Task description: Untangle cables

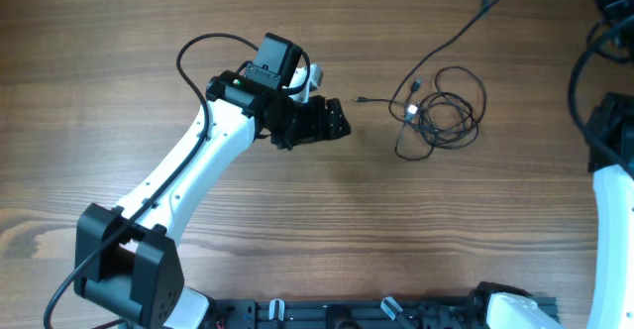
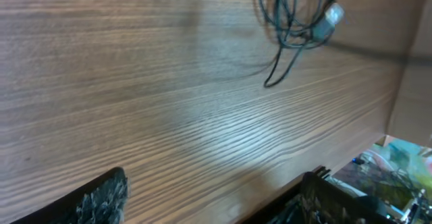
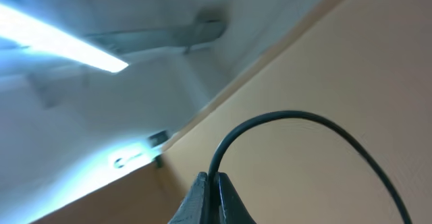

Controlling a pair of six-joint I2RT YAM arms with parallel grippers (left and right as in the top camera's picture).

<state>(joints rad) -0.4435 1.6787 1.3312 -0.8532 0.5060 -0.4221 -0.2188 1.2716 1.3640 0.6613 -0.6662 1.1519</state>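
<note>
My right gripper brings the cable back and down next, turning from ceiling to table, over bare wood by the white link. It then releases the cable clear of the tangle.
The cables (image 1: 442, 111) lie in a loose black tangle on the wooden table, right of centre, with a small plug (image 1: 361, 100) pointing left. One strand (image 1: 466, 30) runs up from the tangle toward the top edge. My left gripper (image 1: 333, 121) is open just left of the tangle, apart from it. In the left wrist view the left gripper (image 2: 216, 207) has only bare wood between its wide-apart fingers, and the cables (image 2: 291, 21) with a silvery plug (image 2: 331, 17) lie ahead. My right gripper (image 3: 210, 183) points up at the ceiling, shut on a thin black cable (image 3: 290, 118) that arches away.
The right arm's white link (image 1: 609, 220) stands at the right edge, with thick black robot cables (image 1: 594, 61) above it. A black rail (image 1: 376, 314) runs along the table's front. The left arm's base (image 1: 129, 270) fills the lower left.
</note>
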